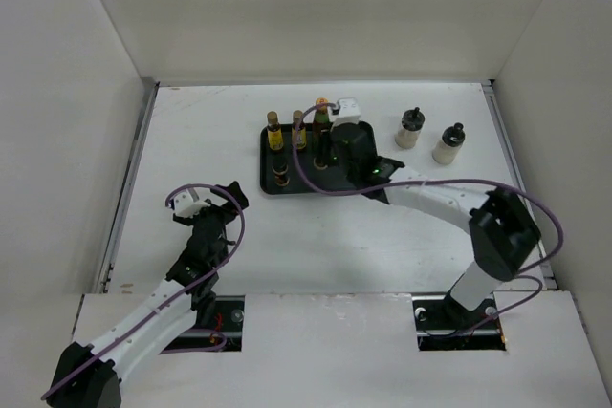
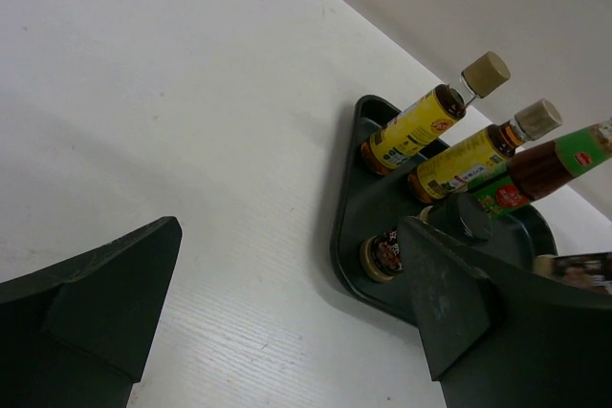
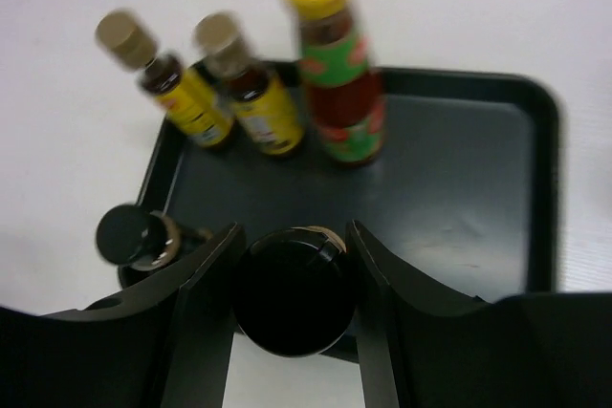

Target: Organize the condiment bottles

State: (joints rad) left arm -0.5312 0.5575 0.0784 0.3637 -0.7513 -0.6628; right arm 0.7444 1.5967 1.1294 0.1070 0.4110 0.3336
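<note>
Next, my right gripper lowers toward the left in the top view, onto the bottom of the tray beside the short dark jar [image 1: 281, 174], and releases, as that spot is empty.
A black tray [image 1: 271, 185] holds two yellow-labelled, brown-capped bottles [image 1: 275, 131] [image 1: 299, 129], the tall red-sauce bottle [image 1: 322, 114] and a short dark jar [image 1: 281, 174]. My right gripper [image 1: 325, 153] is over the tray. In the right wrist view its fingers [image 3: 206, 284] are closed on both sides of a second dark jar's black cap [image 3: 295, 289] at the tray's near edge. Two cream, black-topped shakers [image 1: 410, 129] [image 1: 448, 144] stand on the table right of the tray. My left gripper [image 1: 215, 205] is open and empty, left of and nearer than the tray.
White walls enclose the table on three sides. The left wrist view shows the tray's corner [image 2: 349, 236], the leaning bottles [image 2: 411, 131] and the free dark jar [image 2: 382, 255] beyond my open fingers [image 2: 96, 303]. A purple cable loops over each arm.
</note>
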